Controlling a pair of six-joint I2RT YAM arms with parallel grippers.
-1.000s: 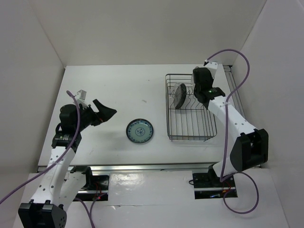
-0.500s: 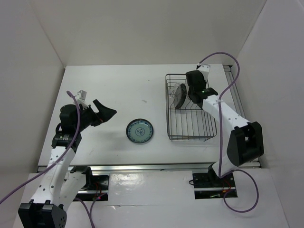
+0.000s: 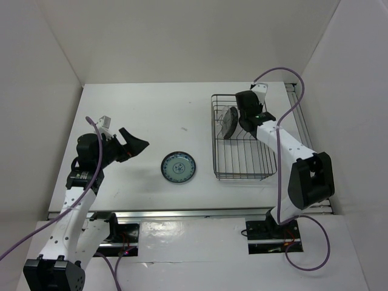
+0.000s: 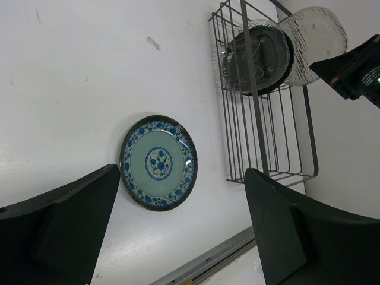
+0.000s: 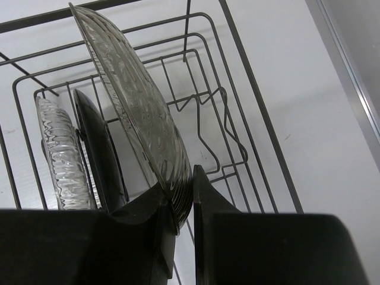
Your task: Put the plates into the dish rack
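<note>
The blue-and-white plate's rim farthest from the rack is below my left gripper and to its right in the top view, so my left gripper needs to move down and across to it next.
My right gripper (image 5: 180, 181) is shut on the lower rim of a clear ribbed plate (image 5: 136, 101), holding it on edge and tilted above the dish rack (image 5: 255, 113). To its left, a glossy black plate (image 5: 98, 154) and another glassy ribbed plate (image 5: 59, 154) stand on edge in the rack. From above, the right gripper (image 3: 242, 115) hangs over the far right part of the rack (image 3: 215, 142). A round blue-and-white plate (image 3: 178, 167) lies flat on the table, left of the rack. My left gripper (image 4: 181, 170) is open to the left of it (image 4: 158, 162), empty.
White walls enclose the table on three sides. A metal rail (image 3: 182, 212) runs along the near table edge. The right arm's purple cable (image 3: 285, 73) loops over the rack's far right corner. The rack's near half holds only bare tines (image 3: 245, 160).
The right gripper with the clear plate has shifted a little left over the rack, toward the standing plates. The left arm and the blue-and-white plate have not moved.
</note>
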